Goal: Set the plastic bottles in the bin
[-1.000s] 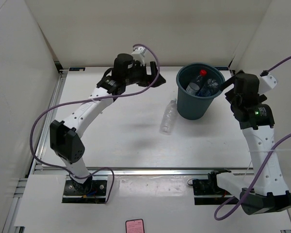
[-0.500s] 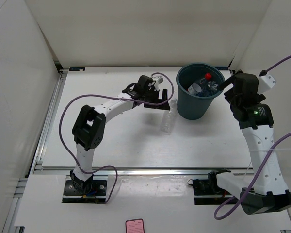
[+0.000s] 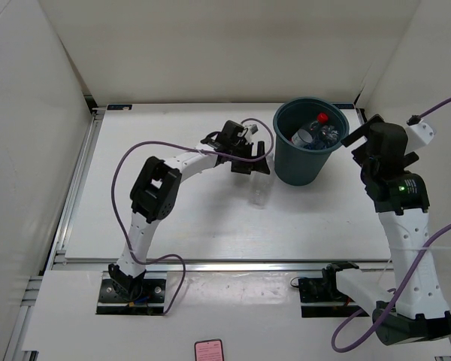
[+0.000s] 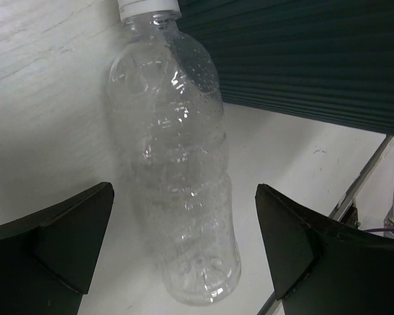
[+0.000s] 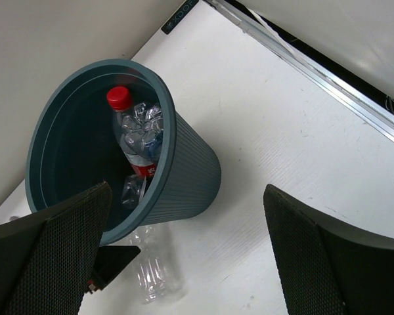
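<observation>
I will next lower my left gripper around the ribbed middle of the clear bottle just below it and close, since my open fingers are already lined up above its sides.
An unlabelled clear plastic bottle [image 4: 174,164] with a white cap lies on the white table, its cap toward the bin [image 4: 302,59]. My left gripper [image 4: 184,197] is open and straddles it, one finger on each side, neither touching. From above, the left gripper [image 3: 254,162] covers the upper part of that bottle [image 3: 259,192], just left of the bin [image 3: 310,169]. Inside the bin [image 5: 190,164] lie a red-capped, red-labelled bottle [image 5: 132,131] and other clear bottles. My right gripper [image 5: 187,190] hangs open and empty above the bin's right side [image 3: 370,143].
White walls close in the table at the back and both sides. A metal rail [image 5: 328,85] runs along the table's right edge. The left arm's purple cable [image 3: 135,154] loops over the table's left half.
My left arm has swung from the back of the table to the right and down over the lying bottle. The right arm has shifted slightly to the right. Both grippers stayed open.
</observation>
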Controlling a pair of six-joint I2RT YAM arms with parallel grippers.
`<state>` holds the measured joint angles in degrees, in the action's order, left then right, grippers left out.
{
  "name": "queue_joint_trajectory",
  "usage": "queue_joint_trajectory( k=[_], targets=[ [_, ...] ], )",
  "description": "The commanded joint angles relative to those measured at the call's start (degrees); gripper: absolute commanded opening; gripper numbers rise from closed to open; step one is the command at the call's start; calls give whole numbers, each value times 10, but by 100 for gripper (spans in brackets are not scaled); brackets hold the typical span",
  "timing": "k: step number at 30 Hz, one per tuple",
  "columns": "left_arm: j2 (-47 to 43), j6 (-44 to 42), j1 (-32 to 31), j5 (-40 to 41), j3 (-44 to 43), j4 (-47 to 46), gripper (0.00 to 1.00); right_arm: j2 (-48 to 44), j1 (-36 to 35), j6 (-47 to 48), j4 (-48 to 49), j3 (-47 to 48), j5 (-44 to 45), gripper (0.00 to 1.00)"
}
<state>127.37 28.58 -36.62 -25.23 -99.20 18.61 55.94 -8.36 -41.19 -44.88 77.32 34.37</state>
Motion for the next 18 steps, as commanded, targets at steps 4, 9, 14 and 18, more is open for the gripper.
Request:
queue_joint_trajectory(
  k=[4,9,14,18],
  targets=[
    [38,37,-5,-67,-37,-5,100,-5,1,21,16,-2,20,100],
    [57,50,6,-90,-31,-5,97,-5,1,21,16,3,20,100],
    [71,63,17,-118,-36,-5,79,-5,1,21,10,13,20,100],
    [71,63,23,-124,-36,-5,65,0,1,21,10,20,20,100]
  ],
)
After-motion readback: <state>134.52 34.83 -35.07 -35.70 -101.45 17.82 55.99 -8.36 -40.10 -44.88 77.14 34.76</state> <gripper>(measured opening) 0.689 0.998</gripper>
